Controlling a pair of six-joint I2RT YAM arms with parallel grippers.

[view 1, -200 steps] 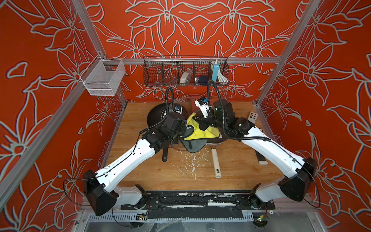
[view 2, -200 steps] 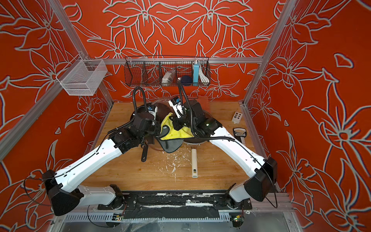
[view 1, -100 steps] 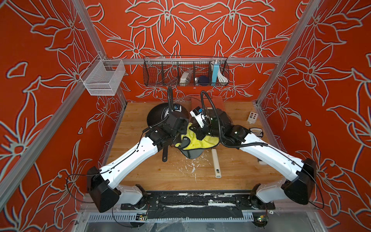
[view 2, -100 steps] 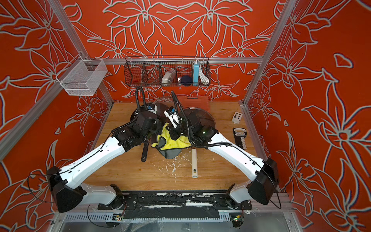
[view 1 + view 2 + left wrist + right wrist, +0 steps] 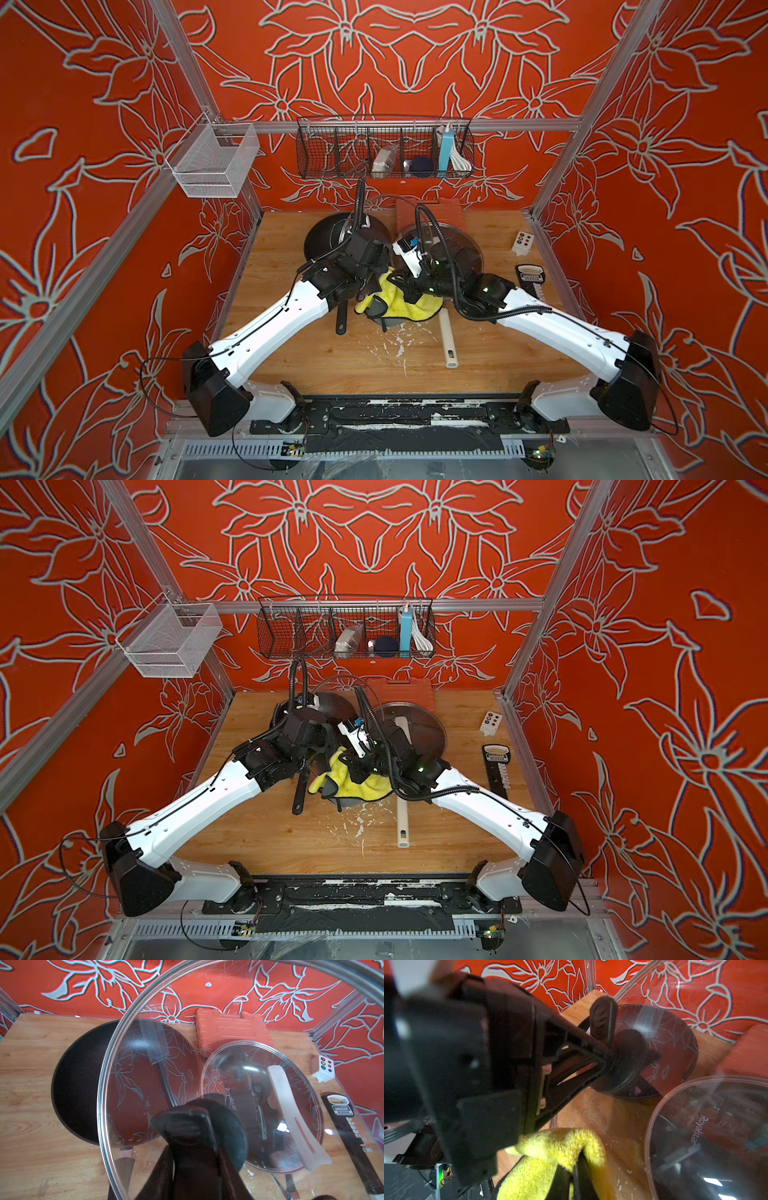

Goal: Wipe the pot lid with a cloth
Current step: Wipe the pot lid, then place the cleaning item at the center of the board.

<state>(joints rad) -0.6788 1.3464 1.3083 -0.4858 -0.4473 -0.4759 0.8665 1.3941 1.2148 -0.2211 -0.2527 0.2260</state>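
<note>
The right gripper comes back and down from the lid to the bare wood by the table's near edge next, where open space suits the cloth.
The pot lid (image 5: 133, 1076) is clear glass with a metal rim and a black knob, held up tilted above the table. My left gripper (image 5: 187, 1132) is shut on that knob. The cloth (image 5: 399, 299) (image 5: 357, 785) is fluffy bright yellow and lies bunched against the lid's face. My right gripper (image 5: 576, 1176) is shut on the cloth (image 5: 556, 1147), next to the left gripper (image 5: 374, 286) in the middle of the table. In both top views the glass hardly shows; only its upper rim (image 5: 392, 323) peeks out as a thin arc behind the grippers.
A black frying pan (image 5: 332, 237) sits at the back left, its handle (image 5: 343, 320) pointing forward. A second glass lid (image 5: 457, 245) covers a pan with a white handle (image 5: 448, 340). An orange case (image 5: 432, 208), a button box (image 5: 523, 242), a black tool (image 5: 530, 278) and white crumbs (image 5: 399, 345) are nearby.
My right gripper has shifted left and toward the table's front. The cloth has slid the same way across the lid, from right of centre to the middle.
</note>
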